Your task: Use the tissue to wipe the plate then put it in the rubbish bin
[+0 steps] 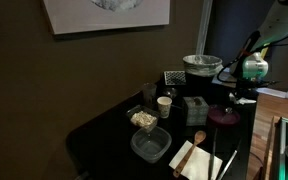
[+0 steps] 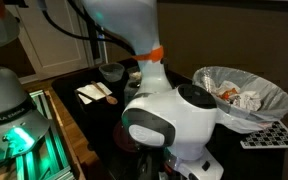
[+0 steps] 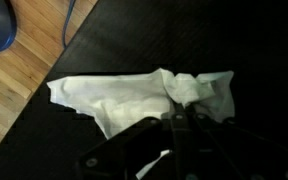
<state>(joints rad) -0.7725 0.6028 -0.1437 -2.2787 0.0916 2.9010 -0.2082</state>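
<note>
The gripper needs to lift the tissue high next, move toward the bin and release it, because the bin's open top (image 2: pixel 242 93) is higher than the gripper and off to its side.
In the wrist view the white tissue (image 3: pixel 124 95) lies spread and crumpled on the black table. My gripper (image 3: pixel 179 115) has its fingers drawn together, pinching the tissue's bunched right part. In an exterior view the gripper (image 1: pixel 242 92) hangs low over the table's far right edge, just beside the maroon plate (image 1: pixel 222 117). The rubbish bin (image 1: pixel 201 68) with its white liner stands behind, and it also shows in the other exterior view (image 2: pixel 239 95) with crumpled paper inside. My arm partly hides the plate and tissue in that view.
A clear square container (image 1: pixel 151 145), a grey cube box (image 1: pixel 194 108), a white cup (image 1: pixel 165 104) and a beige napkin with a wooden spoon (image 1: pixel 196 157) stand on the black table. The table edge and wooden floor (image 3: pixel 14 90) lie close to the tissue.
</note>
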